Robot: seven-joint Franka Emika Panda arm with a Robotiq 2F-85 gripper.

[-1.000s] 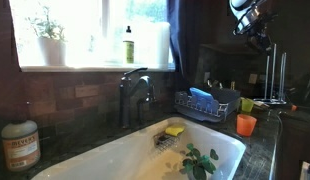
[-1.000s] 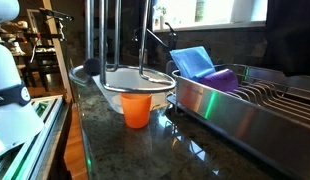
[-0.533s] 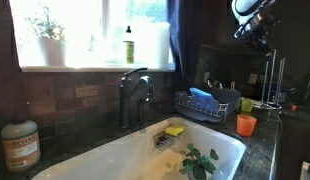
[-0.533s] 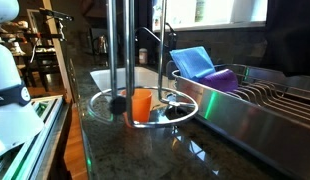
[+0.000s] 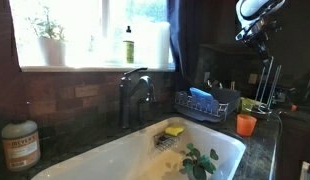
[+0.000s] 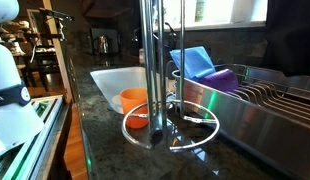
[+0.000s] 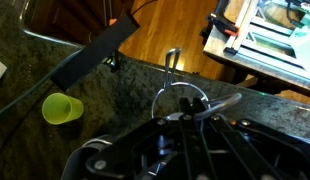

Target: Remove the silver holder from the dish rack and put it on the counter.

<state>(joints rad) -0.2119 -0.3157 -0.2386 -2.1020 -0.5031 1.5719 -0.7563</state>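
I should next lower the rods with my gripper until their ring stands on the bare counter beside the dish rack, clear of the orange cup (image 6: 133,101), and let go, because that counter is below.
The silver holder (image 6: 153,70) is a set of tall shiny rods on a round wire ring base. It stands upright over the dark speckled counter (image 6: 103,150), just in front of the orange cup (image 6: 133,101) and beside the dish rack (image 6: 257,100). I cannot tell whether its ring touches the counter. My gripper (image 7: 183,118) is shut on the holder's top; the ring shows below the fingers in the wrist view (image 7: 173,92). From across the sink the gripper (image 5: 257,33) hangs above the holder (image 5: 267,88), right of the dish rack (image 5: 200,106).
A blue sponge (image 6: 193,62) and purple item lie in the rack. The white sink (image 5: 135,158) holds a yellow sponge and green leaves. A dark faucet (image 5: 133,92) stands behind it. A green cup (image 7: 62,108) sits on the counter, and the orange cup (image 5: 246,124) stands near the holder.
The holder has travelled with my gripper down toward the counter and sits lower now. The cup and rack have not moved.
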